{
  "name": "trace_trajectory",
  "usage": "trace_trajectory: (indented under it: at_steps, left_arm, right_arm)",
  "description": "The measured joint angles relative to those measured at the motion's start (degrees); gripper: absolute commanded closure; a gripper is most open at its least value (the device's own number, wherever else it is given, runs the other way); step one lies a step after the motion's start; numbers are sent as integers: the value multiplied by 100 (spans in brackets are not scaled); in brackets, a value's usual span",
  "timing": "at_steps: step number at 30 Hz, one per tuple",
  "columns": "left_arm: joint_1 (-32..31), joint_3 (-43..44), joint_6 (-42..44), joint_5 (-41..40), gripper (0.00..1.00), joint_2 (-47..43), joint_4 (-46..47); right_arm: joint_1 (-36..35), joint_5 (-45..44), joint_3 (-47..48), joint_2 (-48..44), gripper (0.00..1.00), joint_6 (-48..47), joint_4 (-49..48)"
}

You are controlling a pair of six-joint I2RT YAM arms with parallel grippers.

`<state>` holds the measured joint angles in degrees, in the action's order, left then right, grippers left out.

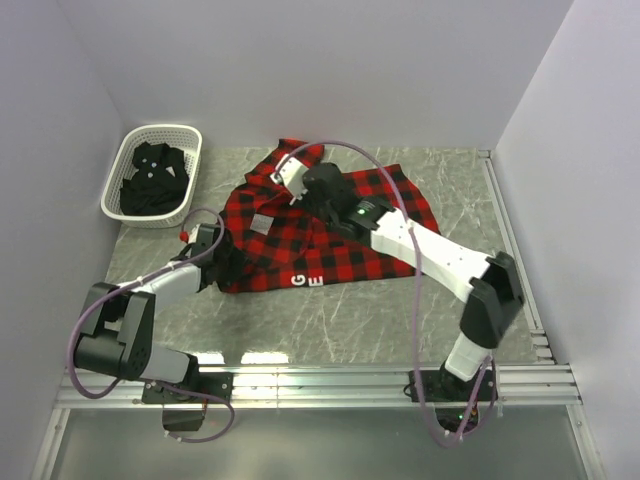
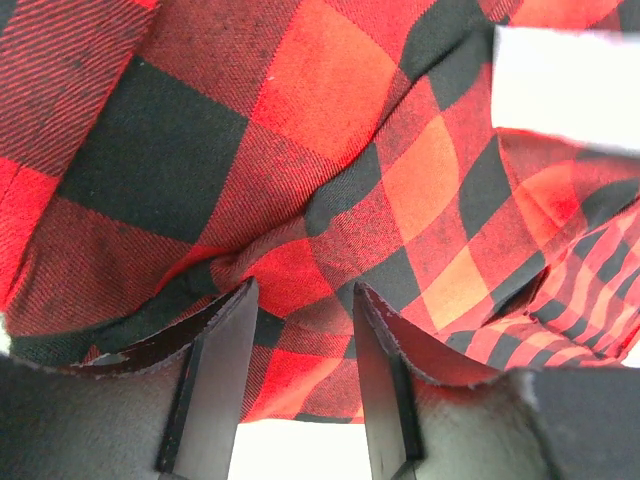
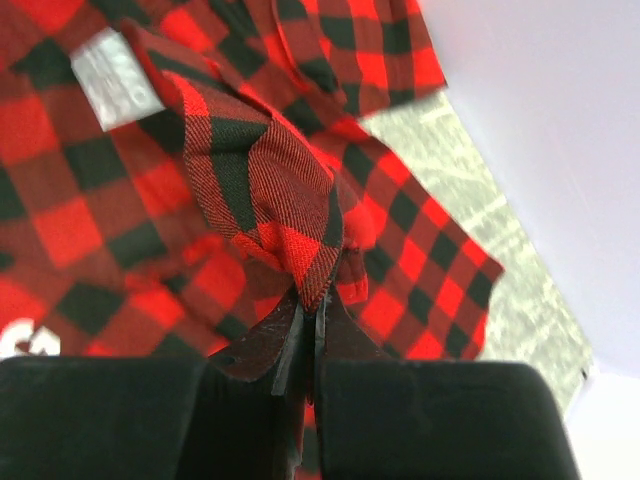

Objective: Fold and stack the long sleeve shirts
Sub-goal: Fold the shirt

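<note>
The right gripper moves back and down onto the shirt's near part beside the white letters next and releases the fold, since it still hangs above the shirt.
The red-and-black flannel shirt [image 1: 350, 250] lies rumpled and spread on the table's middle. My left gripper [image 1: 228, 262] is at its left edge. In the left wrist view the left gripper [image 2: 300, 300] is open, its fingers [image 2: 215, 370] apart, with flannel [image 2: 300, 120] lying between and beyond the tips. My right gripper [image 1: 303, 190] is over the shirt's upper part. In the right wrist view the right gripper [image 3: 310, 300] is shut on a raised fold of the flannel [image 3: 260, 170]. The black shirt [image 1: 152, 180] lies bunched in the basket.
The white lattice basket [image 1: 125, 165] stands at the back left by the wall. Walls close the left, back and right. Aluminium rails [image 1: 400, 380] run along the near edge and right side. Bare marble table [image 1: 350, 320] shows in front of the flannel.
</note>
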<state>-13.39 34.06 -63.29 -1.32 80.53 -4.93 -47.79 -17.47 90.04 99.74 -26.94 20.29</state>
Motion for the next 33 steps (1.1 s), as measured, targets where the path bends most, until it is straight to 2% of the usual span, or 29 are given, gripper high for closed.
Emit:
trace_trajectory:
  at_steps: [8,13,17,22,23,26,29,33]
  left_arm:
    - [216,-208,-90,2,49,-264,-11]
    - [317,-293,-98,2,49,-422,-35]
    - [339,-345,-111,4,48,-501,-7]
    - [393,-455,-114,7,48,-656,-7]
    - [407,-461,-111,9,48,-682,-7]
    - [420,-461,-111,15,45,-721,0]
    - [422,-461,-107,17,42,-748,-4]
    - [431,-461,-79,87,32,-892,-46]
  right_arm:
    - [-72,-645,-1587,-1327,100,168,205]
    - [-105,-1008,-2472,-1432,99,398,426]
    - [-415,-1344,-3099,-1427,96,654,544]
    - [-671,-1716,-3665,-1429,78,1047,586]
    - [-667,-1829,-3770,-1429,68,1128,595]
    - [-658,-2127,-3930,-1429,54,1307,634]
    - [-656,-2352,-3934,-1445,47,1495,636]
    - [-649,-2347,-3891,-1572,43,1886,765]
